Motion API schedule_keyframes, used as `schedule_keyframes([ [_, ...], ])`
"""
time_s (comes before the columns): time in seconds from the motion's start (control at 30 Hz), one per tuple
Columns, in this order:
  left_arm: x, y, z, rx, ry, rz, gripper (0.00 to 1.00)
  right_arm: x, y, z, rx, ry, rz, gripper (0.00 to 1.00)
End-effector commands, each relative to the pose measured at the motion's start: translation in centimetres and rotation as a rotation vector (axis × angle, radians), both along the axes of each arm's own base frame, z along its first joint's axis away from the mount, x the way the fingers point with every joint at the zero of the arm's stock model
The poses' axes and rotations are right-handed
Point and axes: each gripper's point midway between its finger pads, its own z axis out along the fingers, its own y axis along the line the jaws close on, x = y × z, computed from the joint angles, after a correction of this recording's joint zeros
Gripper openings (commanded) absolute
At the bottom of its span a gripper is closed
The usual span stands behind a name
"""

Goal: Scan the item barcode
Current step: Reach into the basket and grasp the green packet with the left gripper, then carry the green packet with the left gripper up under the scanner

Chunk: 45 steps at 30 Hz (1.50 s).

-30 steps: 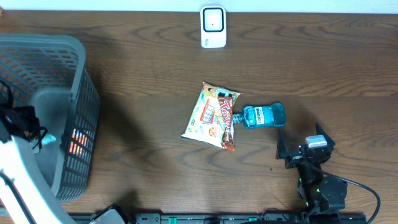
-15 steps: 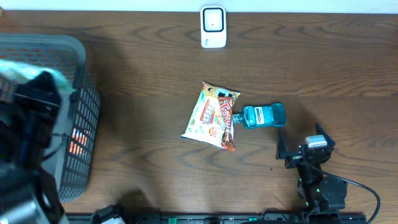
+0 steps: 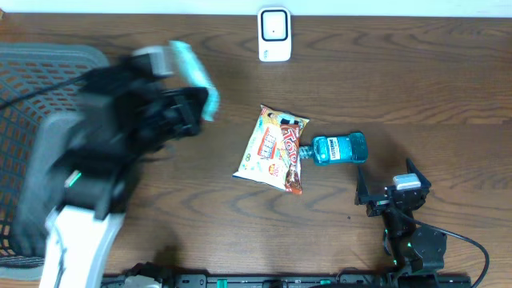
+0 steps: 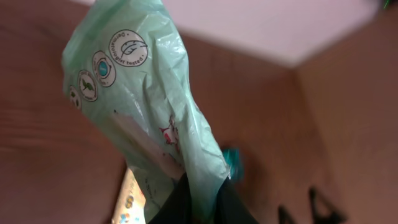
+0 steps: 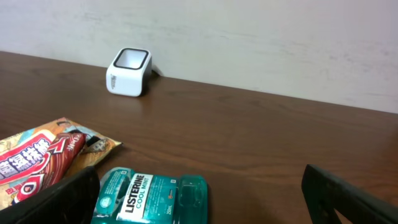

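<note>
I will move my left gripper to the right in the overhead view and down next, and let go of the pack point(image 3: 194, 76) on the tabletop beyond the Listerine bottle, where bare wood shows.
A pale green plastic pack point(image 3: 194, 76) with round printed symbols hangs in my left gripper point(image 3: 182, 108), which is shut on its lower end; the arm is blurred above the table just right of the basket. In the left wrist view the pack point(image 4: 143, 106) fills the middle and the dark fingers point(image 4: 227, 208) pinch its bottom. No barcode shows on the face I see. The white scanner point(image 3: 274, 34) stands at the table's far edge. My right gripper point(image 3: 390, 189) rests open near the front right, nothing between its fingers.
A grey mesh basket point(image 3: 36, 68) stands at the left, partly hidden by my left arm. Mid-table lie a snack bag point(image 3: 268, 144), a red wrapped bar point(image 3: 293, 164) and a teal Listerine bottle point(image 3: 340, 149), which lies just ahead of the right gripper point(image 5: 200, 177).
My left arm lifted out of the basket with the green pack and swung right, over the table. The right arm has not moved.
</note>
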Motion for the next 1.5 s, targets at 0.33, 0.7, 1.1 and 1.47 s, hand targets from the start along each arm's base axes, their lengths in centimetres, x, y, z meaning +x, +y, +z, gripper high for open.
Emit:
schedule_keyframes([
  [0.33,6.0,-14.9,-14.5,0.173,0.072,-0.364,0.07,0.0,0.1,-0.2,0.011,0.007,0.002,0.99],
  [0.7,7.3,-24.5,-19.0,0.058,-0.011,-0.439,0.08,0.0,0.1,-0.2,0.011,0.007,0.002,0.99],
  [1.1,9.4,-25.4,-26.0,0.162,-0.012,-0.343,0.08,0.0,0.1,-0.2,0.011,0.007,0.002,0.99],
  [1.47,5.3,-27.2,-28.0,0.219,0.056,-0.435,0.08,0.0,0.1,-0.2,0.011,0.007,0.002,0.99],
])
